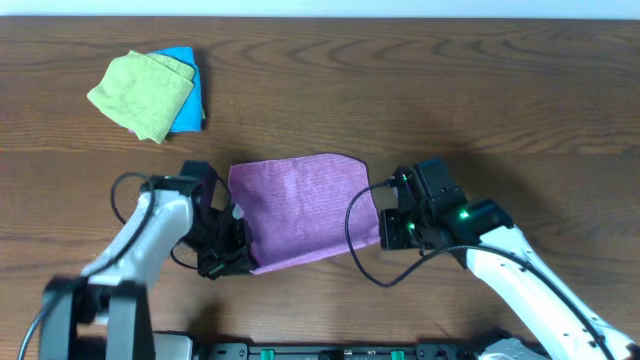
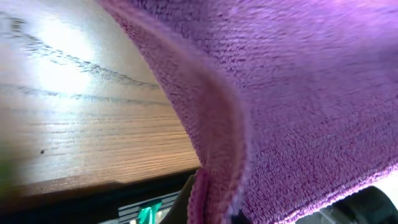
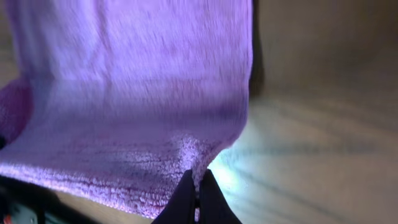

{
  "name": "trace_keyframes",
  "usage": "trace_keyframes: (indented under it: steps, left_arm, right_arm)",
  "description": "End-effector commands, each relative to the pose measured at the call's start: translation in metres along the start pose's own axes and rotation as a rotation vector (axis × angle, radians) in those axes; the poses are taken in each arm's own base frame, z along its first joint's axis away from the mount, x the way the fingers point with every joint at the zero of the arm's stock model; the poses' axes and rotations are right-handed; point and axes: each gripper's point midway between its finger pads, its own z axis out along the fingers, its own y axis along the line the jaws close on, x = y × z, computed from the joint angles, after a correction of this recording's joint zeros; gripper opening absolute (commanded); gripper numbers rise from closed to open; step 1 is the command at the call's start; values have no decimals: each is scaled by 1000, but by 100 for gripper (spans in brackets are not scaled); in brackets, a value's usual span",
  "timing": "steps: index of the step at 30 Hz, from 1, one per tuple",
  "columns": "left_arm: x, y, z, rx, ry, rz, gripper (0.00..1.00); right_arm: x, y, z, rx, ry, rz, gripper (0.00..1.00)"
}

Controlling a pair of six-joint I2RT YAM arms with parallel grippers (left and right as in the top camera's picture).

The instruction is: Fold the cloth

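The right gripper carries the cloth's pinched near corner outward, then down to the cloth's far corner (image 1: 360,165) and releases it next, because the cloth's far half lies flat and uncovered.
The purple cloth (image 1: 305,208) lies in the middle of the table, its near edge raised between my two grippers. My left gripper (image 1: 240,258) is shut on the cloth's near left corner; in the left wrist view the cloth (image 2: 298,99) hangs across most of the frame and hides the fingers. My right gripper (image 1: 383,230) is shut on the near right corner. In the right wrist view its two dark fingertips (image 3: 197,186) pinch the edge of the cloth (image 3: 124,93), which stretches away to the left above the wood.
A light green cloth (image 1: 140,93) lies on top of a bright blue cloth (image 1: 187,100) at the far left of the wooden table (image 1: 500,90). A dark rail with green parts (image 1: 330,350) runs along the near table edge.
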Motion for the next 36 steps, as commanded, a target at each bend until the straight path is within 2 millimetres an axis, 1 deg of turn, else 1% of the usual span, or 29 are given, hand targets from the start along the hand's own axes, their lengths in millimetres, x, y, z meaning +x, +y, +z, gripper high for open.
trace_keyframes:
  steps: [1, 6, 11, 13, 15, 20, 22, 28, 33, 36]
  left_arm:
    - [-6, 29, -9, -145, -95, -81, 6]
    - [-13, 30, -12, -150, -138, -96, 6]
    - [-32, 22, -15, -120, -216, -98, 6]
    - [-40, 23, -17, -129, -250, -108, 6]
    - [-48, 25, -20, -146, -292, -110, 6]
    - [-69, 29, -31, -183, -399, -140, 6]
    - [-79, 26, -35, -175, -447, -149, 6]
    - [-111, 11, -51, -112, -598, -156, 6]
    - [-130, 9, -63, -113, -699, -156, 6]
    - [-143, 6, -66, -103, -741, -150, 6]
  right_arm:
    - [-20, -34, -4, 180, -111, 14, 1]
    - [-41, -34, -7, 192, -201, 6, 1]
    - [-60, -28, -3, 168, -264, -3, 1]
    - [-67, -28, 1, 173, -283, -4, 1]
    - [-76, -31, 6, 188, -310, -4, 1]
    - [-100, -27, 16, 178, -383, -16, 1]
    - [-109, -27, 19, 180, -415, -16, 1]
    - [-127, -31, 26, 201, -478, -14, 1]
    - [-142, -35, 29, 200, -526, -2, 1]
    - [-148, -40, 33, 205, -533, 10, 1]
